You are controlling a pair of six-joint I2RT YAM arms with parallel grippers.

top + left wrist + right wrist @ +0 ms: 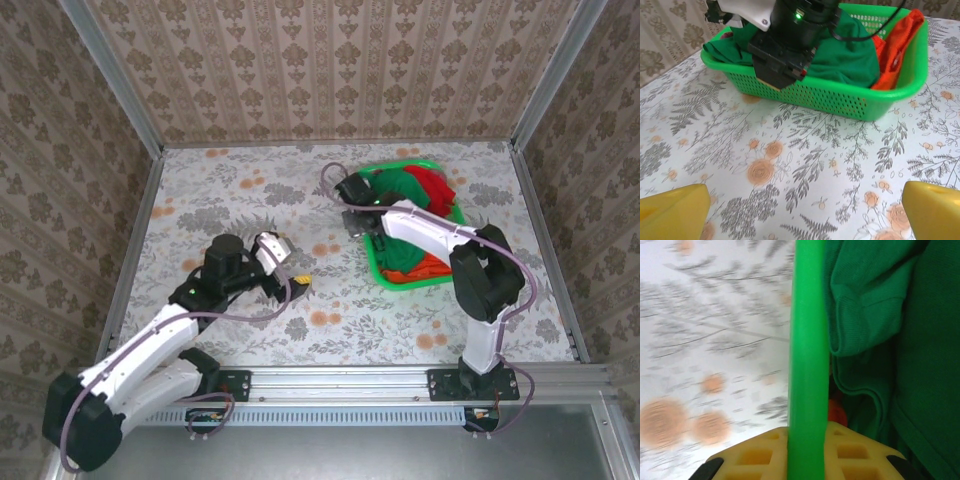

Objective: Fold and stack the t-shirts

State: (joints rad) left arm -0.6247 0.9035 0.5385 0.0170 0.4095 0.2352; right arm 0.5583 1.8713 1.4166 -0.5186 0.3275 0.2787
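The basket (384,279) should next slide outward into the far corner of the table with my right gripper, which will then release the basket's rim.
A dark green t-shirt (398,252) (845,55) (890,315) lies bunched in the bright green mesh basket (384,279) (840,102), with a red t-shirt (432,184) (896,45) at the far end and an orange t-shirt (431,267) (836,413) showing underneath. My right gripper (354,220) (781,75) (809,452) is at the basket's left side, shut on the basket rim (809,340), which runs between its yellow fingers. My left gripper (284,266) (805,212) hovers open over bare tablecloth left of the basket, its yellow fingers (675,212) wide apart and holding nothing.
The floral tablecloth (240,190) covers the table, which has metal rails along its sides and patterned walls behind. The basket stands right of centre. The right arm's elbow (485,275) rises next to the basket's near right corner.
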